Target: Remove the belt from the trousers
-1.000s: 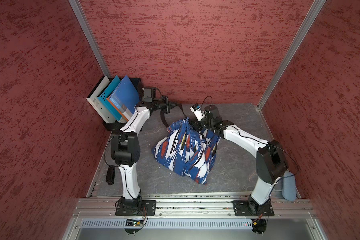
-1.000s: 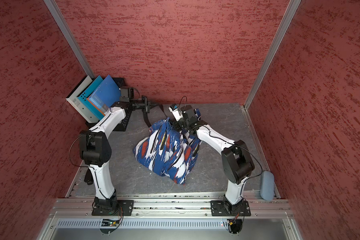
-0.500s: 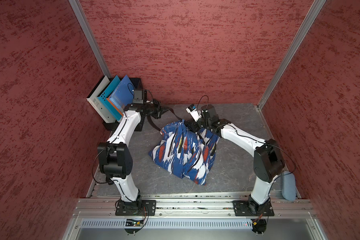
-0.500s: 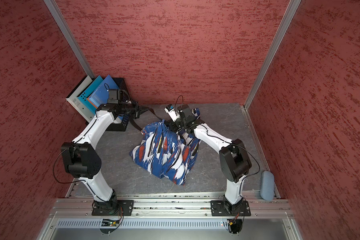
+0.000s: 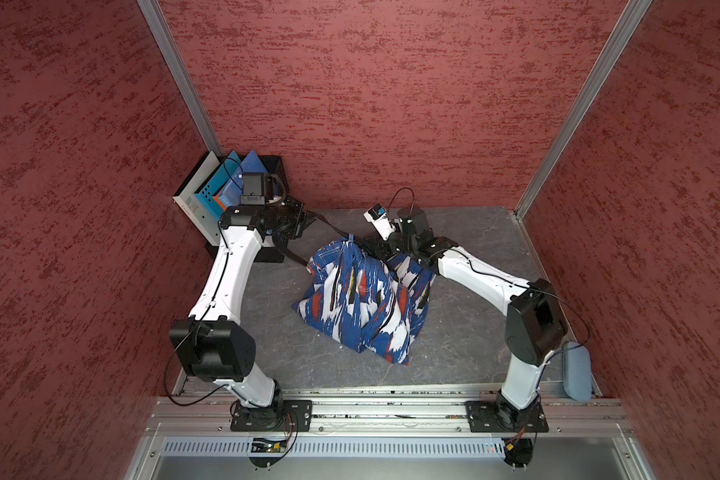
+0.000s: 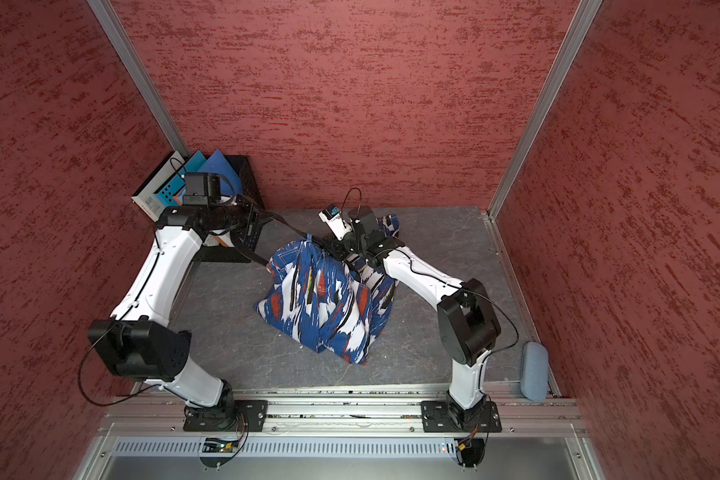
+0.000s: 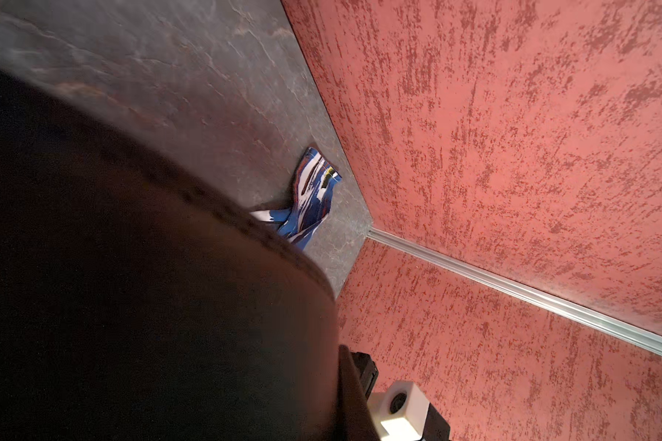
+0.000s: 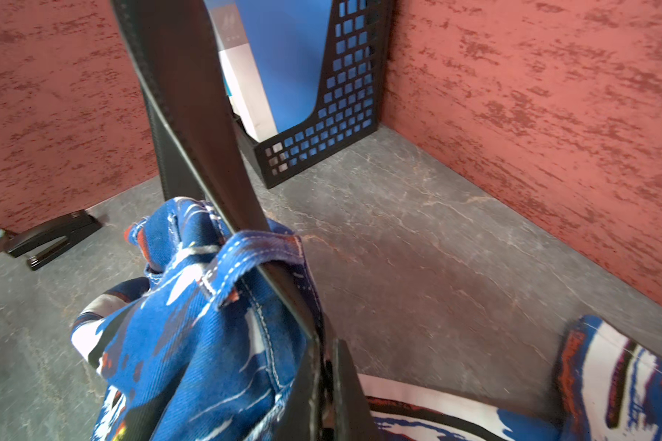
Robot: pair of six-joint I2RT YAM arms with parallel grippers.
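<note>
The bare tabletop is below my left gripper, beside the trousers, so I should lower the gripper toward it next to slacken the tight belt before I release it.
The trousers [image 5: 362, 299] [image 6: 325, 303], printed blue, white and red-orange, lie bunched mid-table, one leg end showing in the left wrist view [image 7: 314, 191]. The black belt [image 5: 329, 226] [image 6: 285, 226] runs taut from my left gripper [image 5: 304, 220] [image 6: 262, 218], which is shut on it, to the waistband. There it passes through a belt loop [image 8: 253, 252]. A slack stretch hangs below my left gripper. The belt [image 7: 150, 305] fills the lower left of the left wrist view, hiding one finger. My right gripper [image 5: 371, 247] [image 8: 323, 362] is shut on the waistband beside the belt [image 8: 192, 95].
A black mesh file holder [image 5: 273, 166] [image 8: 341, 114] with blue folders stands in the back left corner, right behind my left wrist. A short black bar-like object [image 8: 50, 236] lies at the left wall. A grey-blue pouch [image 5: 576, 370] sits front right. Red walls enclose three sides.
My left gripper has pulled the belt leftward and back toward the file holder, its elbow swinging out and forward. The trousers' top slid left with it. My right gripper shifted slightly left.
</note>
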